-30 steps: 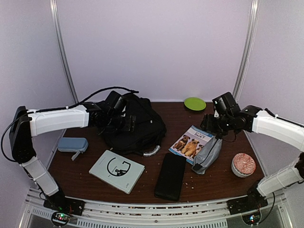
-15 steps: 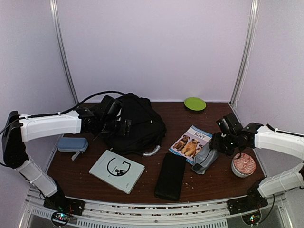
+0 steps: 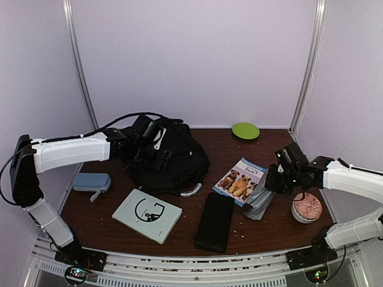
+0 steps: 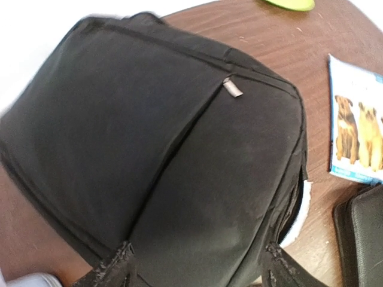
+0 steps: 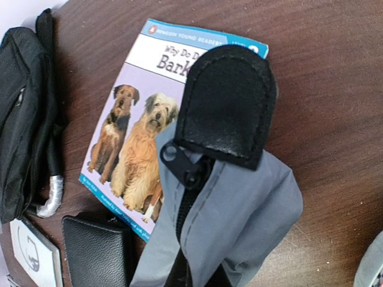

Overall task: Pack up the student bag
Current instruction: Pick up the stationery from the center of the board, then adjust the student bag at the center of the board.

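The bag's opening is almost shut, so I should next lower my left gripper toward the right in the top view, onto the bag's upper edge near the white handle.
The student bag [image 3: 176, 158], black soft fabric, lies at the back left of the table and fills the left wrist view [image 4: 149, 131]. My left gripper [image 3: 157, 156] hovers over its left part, open, the fingertips [image 4: 119, 263] wide apart above the fabric. A grey pouch [image 3: 260, 202] with a black tab [image 5: 227, 101] lies partly on a dog picture book [image 3: 239, 179]. My right gripper [image 3: 270, 184] is shut on the pouch [image 5: 239, 209] at its zipper end, with the fingers mostly hidden by the fabric.
A slim black case [image 3: 215, 221] lies front centre and a white book [image 3: 147, 215] front left. There is a blue-grey case [image 3: 91, 181] at the left edge and a green plate [image 3: 245, 130] at the back. A patterned bowl [image 3: 306, 207] stands just right of the pouch.
My right gripper came down from above the dog book onto the grey pouch and shut on it. The left gripper shifted slightly over the bag and stayed open.
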`<state>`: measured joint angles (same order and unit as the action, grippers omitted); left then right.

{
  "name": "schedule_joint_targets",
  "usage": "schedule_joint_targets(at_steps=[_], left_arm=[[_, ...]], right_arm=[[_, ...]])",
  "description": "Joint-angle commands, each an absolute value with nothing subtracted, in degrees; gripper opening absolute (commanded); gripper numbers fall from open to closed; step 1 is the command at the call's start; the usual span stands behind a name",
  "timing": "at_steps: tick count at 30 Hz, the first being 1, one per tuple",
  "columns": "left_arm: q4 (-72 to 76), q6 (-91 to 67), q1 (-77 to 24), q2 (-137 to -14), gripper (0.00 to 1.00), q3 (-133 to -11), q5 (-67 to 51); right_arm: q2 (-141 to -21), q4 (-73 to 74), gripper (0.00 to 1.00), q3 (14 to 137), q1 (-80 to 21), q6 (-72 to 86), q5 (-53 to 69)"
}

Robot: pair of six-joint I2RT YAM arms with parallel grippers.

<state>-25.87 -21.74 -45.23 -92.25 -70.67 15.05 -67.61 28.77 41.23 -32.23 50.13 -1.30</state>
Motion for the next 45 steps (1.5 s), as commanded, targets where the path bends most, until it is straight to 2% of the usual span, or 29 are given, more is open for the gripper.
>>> schedule_joint_targets(at_steps=[1, 7, 20, 31, 33, 36, 38, 41, 45], left_arm=[[-31.23, -6.61, -47.12, -97.89, 0.74, -78.21, 13.25], [-35.78, 4.52, -53.75, -107.55, 0.78, -85.26, 19.99], [-40.69, 5.58, -54.76, -119.94, 0.82, -96.84, 30.06], [-41.24, 5.87, -53.8, -123.58, 0.73, -97.88, 29.85], [-41.49, 5.62, -53.7, -124.05, 0.69, -97.92, 29.31], [-41.51, 5.36, -53.55, -124.02, 0.56, -97.78, 28.95], [-41.52, 5.17, -53.46, -123.67, 0.38, -97.82, 29.15], [-41.56, 3.04, -52.61, -121.9, 0.02, -97.99, 30.59], [-42.75, -2.49, -49.34, -116.56, 0.0, -98.44, 27.44]], right_arm=[[-59.38, 29.05, 0.0, 42.33, -32.25, 44.73, -2.2], [-53.97, 26.54, 0.0, 39.65, -32.26, 42.59, 1.18], [-52.41, 25.4, 0.0, 40.39, -32.26, 41.4, 5.08], [-52.53, 24.42, 0.0, 41.3, -32.26, 42.1, 7.0], [-52.43, 24.71, 0.0, 41.68, -32.26, 42.08, 6.95], [-52.38, 24.85, 0.0, 42.3, -32.31, 42.14, 7.22], [-52.37, 24.53, 0.0, 42.65, -32.37, 42.25, 7.51], [-52.46, 23.17, 0.0, 43.46, -32.43, 42.29, 8.57], [-53.42, 18.68, 0.0, 45.42, -32.52, 41.87, 11.44]])
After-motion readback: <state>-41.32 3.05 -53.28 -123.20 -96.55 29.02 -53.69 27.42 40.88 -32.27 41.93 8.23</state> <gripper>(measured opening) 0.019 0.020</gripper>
